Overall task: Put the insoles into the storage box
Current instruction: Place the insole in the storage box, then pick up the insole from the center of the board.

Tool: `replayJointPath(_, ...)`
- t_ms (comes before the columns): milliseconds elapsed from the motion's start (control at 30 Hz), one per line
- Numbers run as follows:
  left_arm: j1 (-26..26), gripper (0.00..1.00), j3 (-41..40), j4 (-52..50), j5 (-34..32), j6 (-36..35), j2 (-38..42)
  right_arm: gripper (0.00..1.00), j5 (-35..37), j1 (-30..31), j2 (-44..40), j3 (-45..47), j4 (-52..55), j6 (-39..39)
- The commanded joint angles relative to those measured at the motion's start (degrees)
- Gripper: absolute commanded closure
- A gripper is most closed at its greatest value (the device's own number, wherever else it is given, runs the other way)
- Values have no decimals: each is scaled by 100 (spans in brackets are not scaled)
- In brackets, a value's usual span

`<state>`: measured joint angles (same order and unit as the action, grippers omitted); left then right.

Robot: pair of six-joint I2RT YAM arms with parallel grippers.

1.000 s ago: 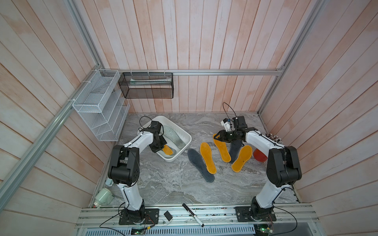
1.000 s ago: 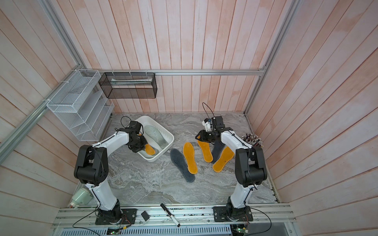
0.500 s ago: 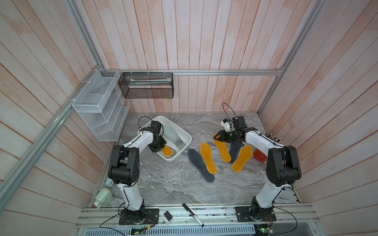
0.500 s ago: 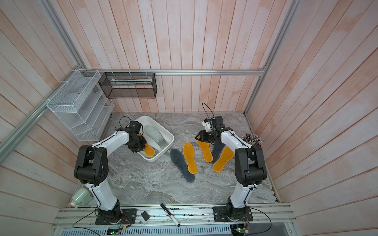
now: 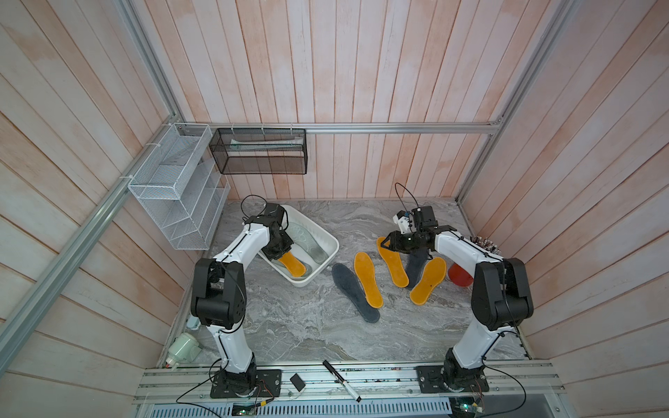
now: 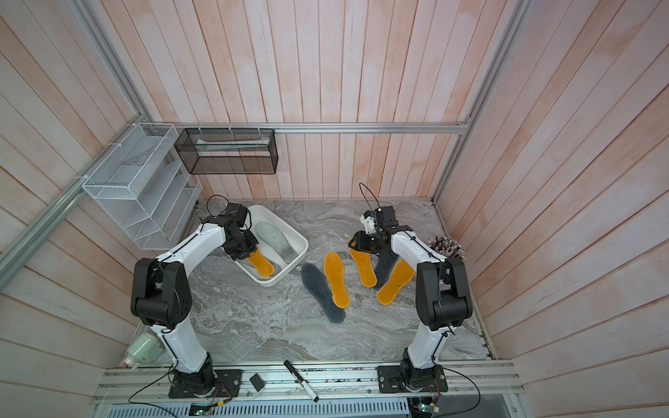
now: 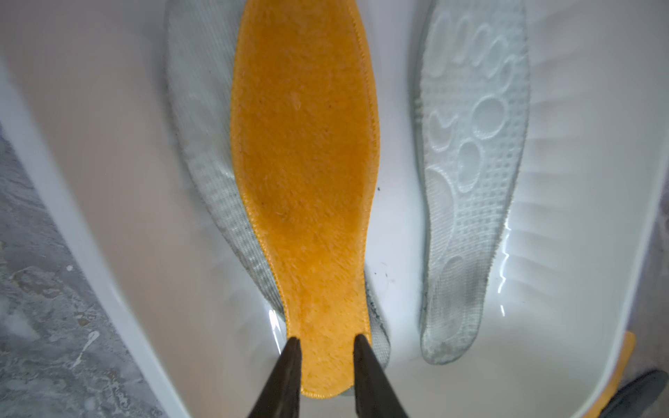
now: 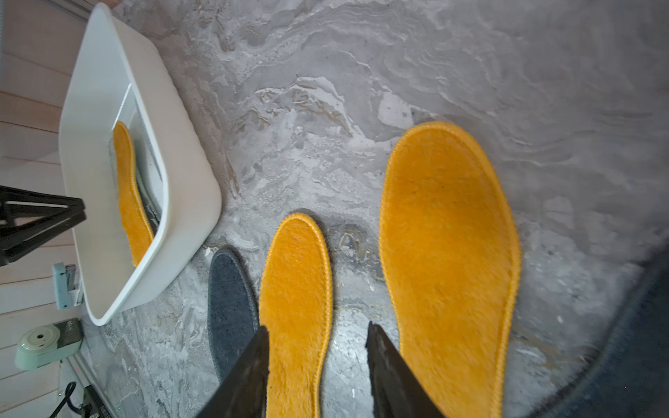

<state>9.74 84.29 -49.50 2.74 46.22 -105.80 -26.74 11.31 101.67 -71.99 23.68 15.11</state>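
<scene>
The orange insole's edge by the dark grey insole is below my right gripper, and the bare tabletop leaves room for my fingers. My right gripper will next move across and down astride that edge.
The white storage box stands at the back left. An orange insole lies in it on top of a pale insole, and a second pale insole lies beside them. My left gripper is above the box, open, its fingertips over the orange heel. On the table lie three orange insoles and two dark grey ones. My right gripper hangs open over an orange heel, holding nothing.
A white wire rack and a black mesh basket hang on the back left walls. A red object and a bristly brush sit behind my right arm. A pale green device lies front left, a marker on the front rail.
My left gripper's jaws have parted and let go of the orange insole, which now lies flat in the box. My right arm has hardly moved.
</scene>
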Motion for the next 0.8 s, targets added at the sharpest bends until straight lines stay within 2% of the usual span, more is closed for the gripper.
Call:
replayJointPath(0,-33,70,279,-287,-151,-40,11,53,713,-105,55,-132,370,-89)
replayJointPath(167,-33,67,317,-368,-169,-44,74,53,1077,-347,344,-177,638,-167)
replayJointPath(367,-32,62,247,-253,-63,-27,229,53,1355,-366,620,-128,718,-508)
replayJointPath(767,-33,50,32,280,388,49,415,54,1201,-360,680,63,567,-527)
